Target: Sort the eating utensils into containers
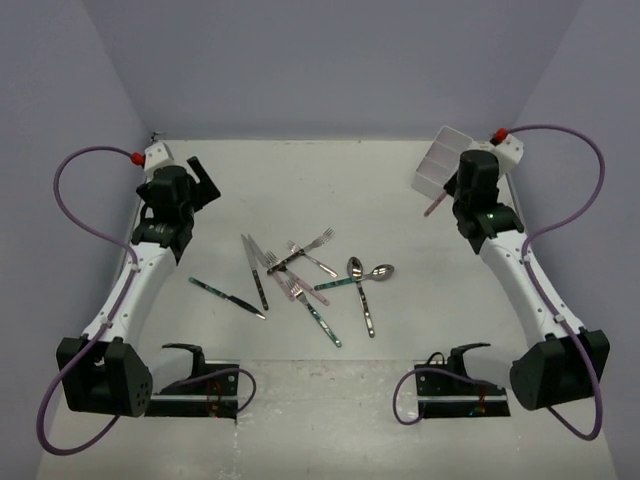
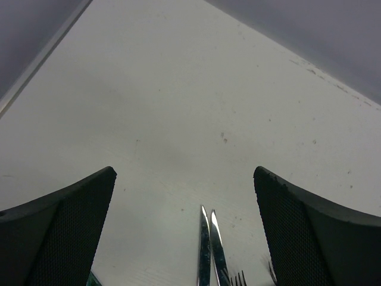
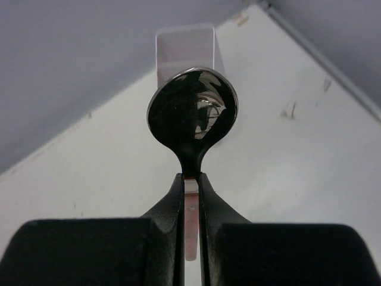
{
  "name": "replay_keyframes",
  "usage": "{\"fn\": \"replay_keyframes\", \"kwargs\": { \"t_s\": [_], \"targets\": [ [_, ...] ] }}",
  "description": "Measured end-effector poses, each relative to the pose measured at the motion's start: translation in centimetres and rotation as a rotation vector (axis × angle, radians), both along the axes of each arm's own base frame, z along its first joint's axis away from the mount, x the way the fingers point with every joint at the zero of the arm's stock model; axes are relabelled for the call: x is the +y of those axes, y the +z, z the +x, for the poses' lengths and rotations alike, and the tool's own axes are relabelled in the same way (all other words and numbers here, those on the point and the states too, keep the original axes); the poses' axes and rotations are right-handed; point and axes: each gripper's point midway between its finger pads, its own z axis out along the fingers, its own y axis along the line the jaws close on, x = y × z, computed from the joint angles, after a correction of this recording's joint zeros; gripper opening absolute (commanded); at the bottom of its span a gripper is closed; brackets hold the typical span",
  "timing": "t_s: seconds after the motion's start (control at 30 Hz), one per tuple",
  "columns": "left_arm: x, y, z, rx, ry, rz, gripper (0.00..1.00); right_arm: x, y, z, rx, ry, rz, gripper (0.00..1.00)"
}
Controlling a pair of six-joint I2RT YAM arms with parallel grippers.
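Next, my right gripper tilts up and lifts the pink-handled spoon away from my base, then lowers it over the bin's far end.
Several utensils lie scattered at the table's centre: two knives, a dark green-handled knife, forks and two spoons. The white divided bin stands tilted at the back right. My right gripper is beside it, shut on a pink-handled spoon. In the right wrist view the gripper pinches the spoon at its neck, with the bowl up in front of the bin. My left gripper is open and empty. In its wrist view two knife tips lie below.
Purple walls close the table at the back and both sides. The bin sits near the right wall. Fork tines show at the bottom edge of the left wrist view. Two black stands sit at the near edge.
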Motion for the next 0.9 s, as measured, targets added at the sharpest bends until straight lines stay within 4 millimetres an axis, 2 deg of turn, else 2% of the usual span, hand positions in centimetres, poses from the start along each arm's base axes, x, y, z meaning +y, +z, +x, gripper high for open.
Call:
{"fn": "replay_keyframes", "kwargs": {
  "t_s": [0.07, 0.2, 0.3, 0.33, 0.4, 0.5, 0.63, 0.8, 0.9],
  "targets": [
    [-0.4, -1.1, 0.4, 0.029, -0.02, -0.007, 1.0, -1.7, 3.1, 3.3, -0.091, -0.028, -0.069, 0.0],
    [-0.8, -3.0, 0.8, 0.085, -0.036, -0.012, 1.0, -2.7, 11.0, 11.9, -0.303, -0.055, -0.219, 0.0],
    [-0.8, -3.7, 0.8, 0.11, -0.037, -0.011, 1.0, -3.4, 14.7, 17.9, -0.407, -0.095, -0.307, 0.0],
    [-0.8, -3.8, 0.8, 0.116, -0.036, -0.01, 1.0, -3.8, 15.0, 19.3, -0.416, -0.112, -0.336, 0.0],
    [-0.8, -3.7, 1.0, 0.119, -0.035, -0.009, 1.0, -4.8, 15.0, 21.2, -0.421, -0.142, -0.379, 0.0],
    [-0.7, -3.4, 1.2, 0.115, -0.032, -0.008, 1.0, -6.4, 12.9, 22.5, -0.372, -0.17, -0.431, 0.0],
    [-0.7, -3.5, 1.5, 0.117, -0.03, -0.006, 1.0, -7.7, 11.1, 23.0, -0.333, -0.177, -0.462, 0.0],
    [-0.8, -4.0, 2.2, 0.137, -0.034, -0.007, 1.0, -8.3, 10.5, 23.4, -0.343, -0.189, -0.464, 0.0],
    [-0.9, -4.4, 2.4, 0.149, -0.037, -0.008, 1.0, -8.4, 8.8, 24.2, -0.324, -0.186, -0.457, 0.0]
  ]
}}
